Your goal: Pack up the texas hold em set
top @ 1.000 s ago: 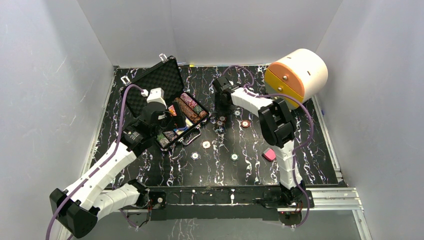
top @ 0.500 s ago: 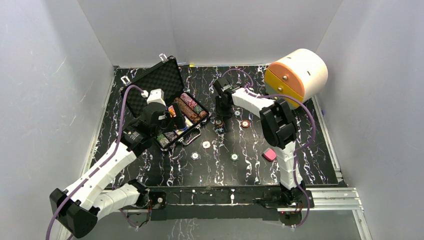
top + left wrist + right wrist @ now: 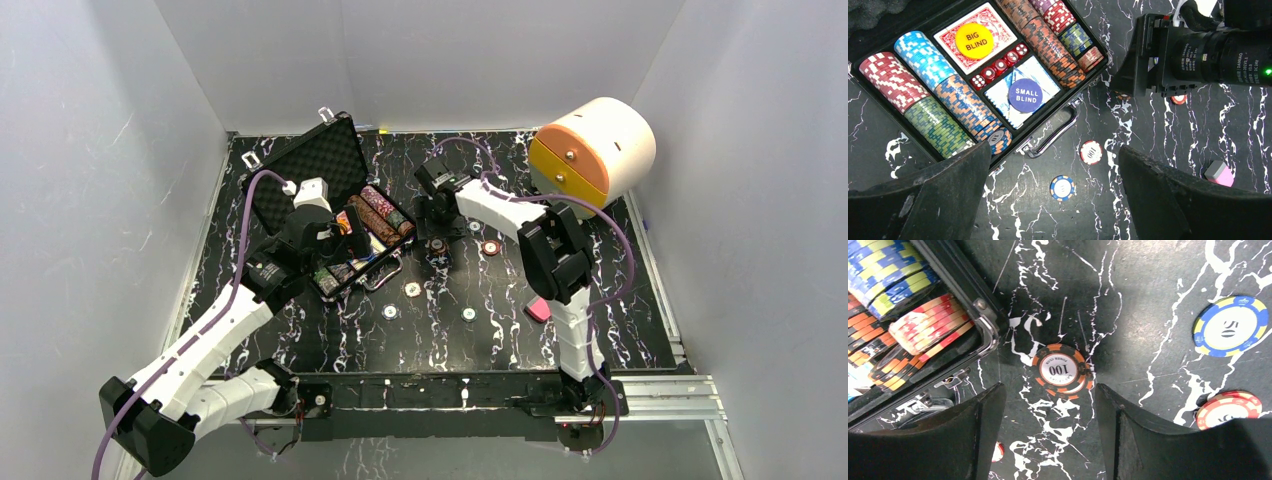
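Observation:
The black-and-orange chip lies loose on the tabletop outside the case, so my right gripper should come down onto it next, fingers open around its rim.
The black case (image 3: pixel 300 175) lies open at the left, foam lid up. Inside it are rows of multicolour chips (image 3: pixel 943 105), a red-backed card deck (image 3: pixel 998 25) under a yellow BIG BLIND button (image 3: pixel 974 41), red dice (image 3: pixel 1000 64) and a purple SMALL BLIND button (image 3: pixel 1026 95). My left gripper (image 3: pixel 1053 165) hangs open over the case's front edge, above a red 100 chip (image 3: pixel 1091 152) and a blue-and-orange chip (image 3: pixel 1062 187) on the table. My right gripper (image 3: pixel 1049 400) stands open and empty just right of the case (image 3: pixel 963 295). A black-and-orange 100 chip (image 3: pixel 1062 370) lies flat just beyond its fingertips.
A blue-and-yellow 50 chip (image 3: pixel 1230 326) and a red chip (image 3: pixel 1229 409) lie right of the right gripper. More loose chips (image 3: pixel 468 313) dot the table's middle. A pink block (image 3: pixel 538 309) sits beside the right arm. The cream-and-orange cylinder (image 3: pixel 595 150) stands at the back right.
My right gripper's jaws narrowed over the chips near the case and now stand wider apart, and its wrist has shifted slightly left. The left arm has not moved.

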